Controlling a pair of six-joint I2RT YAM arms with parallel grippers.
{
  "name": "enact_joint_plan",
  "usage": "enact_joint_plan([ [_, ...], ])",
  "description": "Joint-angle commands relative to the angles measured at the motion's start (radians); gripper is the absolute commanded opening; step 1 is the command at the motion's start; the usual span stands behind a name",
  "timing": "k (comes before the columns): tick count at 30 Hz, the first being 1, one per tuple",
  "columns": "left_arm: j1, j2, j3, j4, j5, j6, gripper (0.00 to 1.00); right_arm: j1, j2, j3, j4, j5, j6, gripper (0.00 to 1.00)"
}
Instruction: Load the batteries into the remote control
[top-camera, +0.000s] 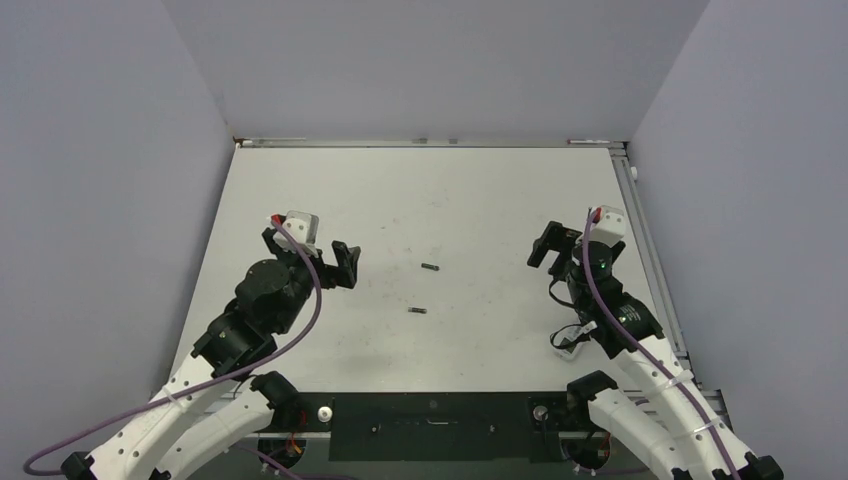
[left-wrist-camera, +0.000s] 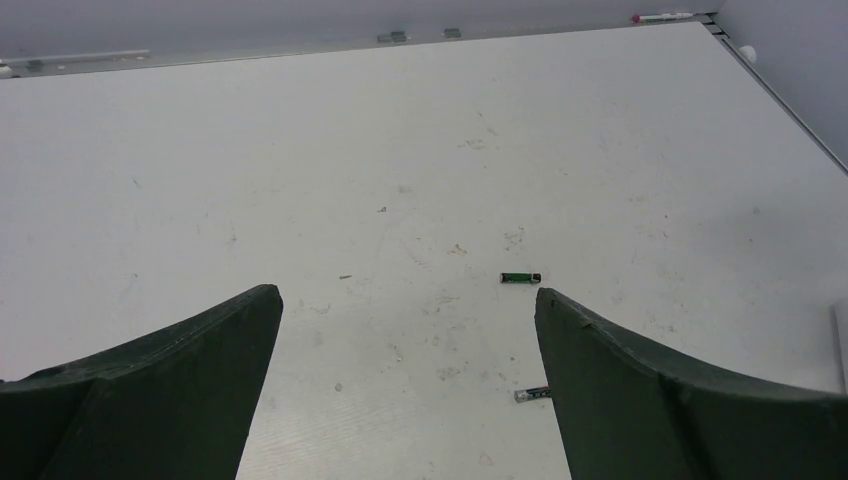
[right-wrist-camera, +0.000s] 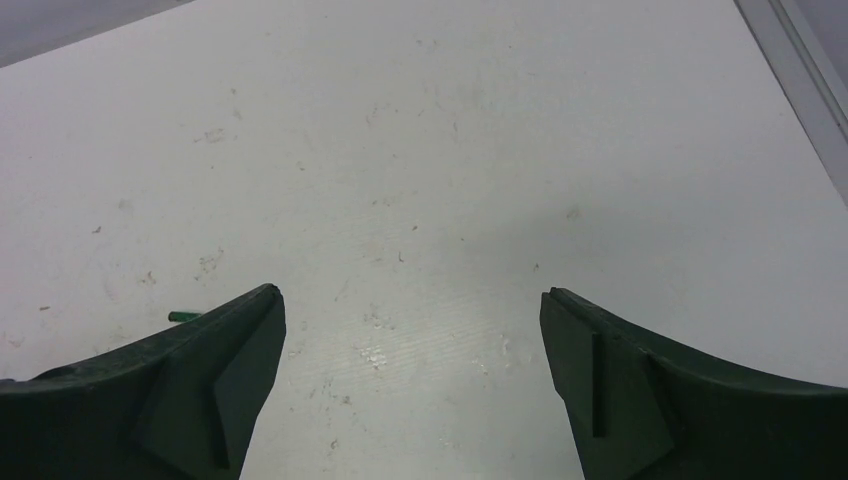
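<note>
My right gripper moves back toward the base next and lowers onto the small white piece, since that lies below it and nearer the base.
Two batteries lie on the white table between the arms: a green-black one (top-camera: 431, 267) (left-wrist-camera: 520, 278) and a nearer one (top-camera: 418, 311) (left-wrist-camera: 530, 394), half hidden behind my left gripper's right finger. My left gripper (top-camera: 349, 264) (left-wrist-camera: 408, 295) hangs open and empty just left of them. My right gripper (top-camera: 548, 244) (right-wrist-camera: 412, 295) is open and empty over bare table to their right; a green battery end (right-wrist-camera: 183, 317) peeks past its left finger. A small white piece (top-camera: 573, 337) shows beside my right forearm, partly covered; I cannot tell if it is the remote control.
Grey walls close in the table on three sides. A metal rail (top-camera: 655, 270) runs along the right edge. Small fittings (top-camera: 436, 140) and a red-tipped marker (left-wrist-camera: 662, 17) sit along the back edge. The black base bar (top-camera: 432, 425) spans the near edge.
</note>
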Motion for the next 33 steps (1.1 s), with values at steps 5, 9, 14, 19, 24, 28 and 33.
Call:
enact_joint_plan([
  [5, 0.004, -0.010, 0.052, 0.012, -0.023, -0.031, 0.96, -0.002, 0.053, 0.100, -0.174, 0.126, 0.161, 1.00],
  [9, 0.005, -0.018, 0.051, 0.011, -0.022, -0.035, 0.96, -0.001, 0.133, 0.154, -0.308, 0.190, 0.251, 1.00],
  [14, 0.006, -0.016, 0.056, 0.005, -0.011, -0.045, 0.96, -0.003, 0.195, 0.193, -0.465, 0.261, 0.352, 0.99],
  [19, 0.006, -0.018, 0.062, -0.004, 0.004, -0.058, 0.96, -0.003, 0.182, 0.166, -0.503, 0.235, 0.395, 0.98],
  [24, 0.006, -0.029, 0.055, -0.002, 0.020, -0.064, 0.96, -0.016, 0.172, 0.129, -0.529, 0.223, 0.446, 0.97],
  [28, 0.006, -0.031, 0.056, -0.002, 0.028, -0.070, 0.96, -0.065, 0.210, 0.116, -0.560, 0.205, 0.471, 0.96],
  [33, 0.006, -0.037, 0.054, 0.000, 0.038, -0.075, 0.96, -0.156, 0.217, 0.070, -0.536, 0.133, 0.461, 0.96],
])
